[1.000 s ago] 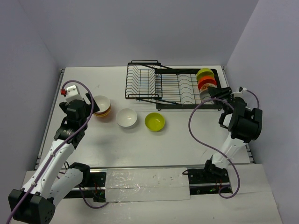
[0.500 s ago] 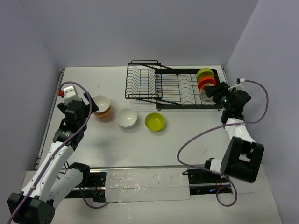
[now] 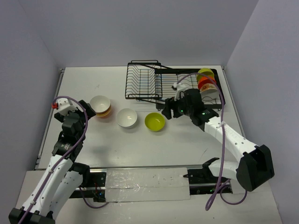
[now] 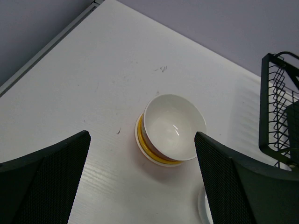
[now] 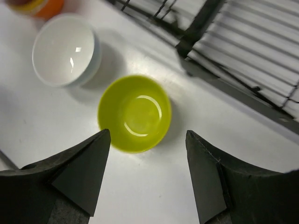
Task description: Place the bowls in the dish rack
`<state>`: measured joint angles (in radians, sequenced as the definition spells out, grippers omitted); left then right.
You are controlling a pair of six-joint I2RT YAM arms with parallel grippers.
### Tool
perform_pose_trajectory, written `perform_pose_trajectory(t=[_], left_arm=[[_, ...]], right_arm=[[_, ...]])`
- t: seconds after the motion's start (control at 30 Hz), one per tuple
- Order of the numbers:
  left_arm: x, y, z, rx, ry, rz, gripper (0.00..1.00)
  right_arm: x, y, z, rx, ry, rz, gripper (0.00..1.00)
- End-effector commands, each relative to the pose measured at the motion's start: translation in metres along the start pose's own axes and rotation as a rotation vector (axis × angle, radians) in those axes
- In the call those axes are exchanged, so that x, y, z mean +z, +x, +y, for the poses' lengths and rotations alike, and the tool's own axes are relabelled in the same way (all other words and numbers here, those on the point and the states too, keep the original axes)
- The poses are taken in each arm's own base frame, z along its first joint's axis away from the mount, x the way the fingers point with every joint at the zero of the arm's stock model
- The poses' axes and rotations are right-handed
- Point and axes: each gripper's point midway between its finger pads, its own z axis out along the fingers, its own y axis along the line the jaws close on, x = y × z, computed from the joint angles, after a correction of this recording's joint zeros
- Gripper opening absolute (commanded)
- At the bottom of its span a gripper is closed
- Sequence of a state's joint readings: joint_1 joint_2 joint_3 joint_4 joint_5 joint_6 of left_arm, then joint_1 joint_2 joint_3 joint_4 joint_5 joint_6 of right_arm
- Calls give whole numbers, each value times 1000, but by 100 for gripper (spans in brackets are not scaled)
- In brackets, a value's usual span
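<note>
Next, the right gripper lowers across the lime-green bowl (image 3: 154, 122) onto its rim by the white bowl, since empty table between the bowls leaves room for a finger.
A lime-green bowl (image 3: 154, 122) sits on the table in front of the black wire dish rack (image 3: 173, 86). My right gripper (image 3: 169, 112) hovers open just right of and above it; in the right wrist view the bowl (image 5: 134, 113) lies just ahead of the open gripper (image 5: 147, 135). A white bowl (image 3: 126, 118) sits left of it. A stack of bowls (image 3: 101, 106), white inside with orange and yellow outsides, stands further left. My left gripper (image 3: 88, 112) is open and empty, just short of the stack (image 4: 171, 128). Three bowls (image 3: 206, 83) stand in the rack's right end.
The rack's taller ribbed basket (image 3: 142, 79) is at its left end, and its corner shows in the left wrist view (image 4: 280, 116). The rack's front frame (image 5: 243, 46) runs close behind the lime-green bowl. The table's left edge rail (image 3: 51, 116) runs beside my left arm.
My right arm has swung from the rack's right end leftward to above the lime-green bowl. My left arm has drawn back a little from the stack.
</note>
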<state>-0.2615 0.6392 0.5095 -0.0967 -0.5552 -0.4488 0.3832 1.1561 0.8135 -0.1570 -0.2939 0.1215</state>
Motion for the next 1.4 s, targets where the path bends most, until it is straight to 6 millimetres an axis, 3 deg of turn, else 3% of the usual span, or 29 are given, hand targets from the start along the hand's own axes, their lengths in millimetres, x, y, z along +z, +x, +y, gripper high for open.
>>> perform_pose_trajectory(t=[0.0,0.07,0.2,0.27,0.3,0.33,0.4,0.43,0.6,0.8,0.97,1.2,1.37], left_arm=[[-9,-29,-5,-38,16,-64,99],[-11,-27,-2,-15,10,-51,99],[-16,-23,-1,51,26,-17,99],[-17,-23,0,60,28,-15,99],[-17,-20,2,65,24,-8,99],[-18,-19,2,68,25,-8,99],[-17,-16,3,71,23,-3,99],[-17,-17,3,68,23,-9,99],[-15,-16,3,76,21,-1,99],[-16,-17,4,69,20,-11,99],[-15,-16,1,73,28,-2,99],[-14,-15,1,78,30,-2,99],[-14,-14,1,83,31,0,99]], right_arm=[[-1,22,16,-151,33,146,73],[5,41,37,-188,-12,186,72],[13,55,72,-247,-87,258,69],[22,70,77,-271,-90,337,68],[26,63,84,-280,-97,335,68],[31,76,88,-291,-105,393,67],[38,71,97,-328,-128,396,66],[43,78,100,-337,-131,424,65],[61,76,103,-366,-92,465,60],[76,95,100,-383,-61,572,52],[84,101,102,-381,-59,600,42],[92,109,100,-376,-45,631,36],[94,108,100,-373,-39,632,25]])
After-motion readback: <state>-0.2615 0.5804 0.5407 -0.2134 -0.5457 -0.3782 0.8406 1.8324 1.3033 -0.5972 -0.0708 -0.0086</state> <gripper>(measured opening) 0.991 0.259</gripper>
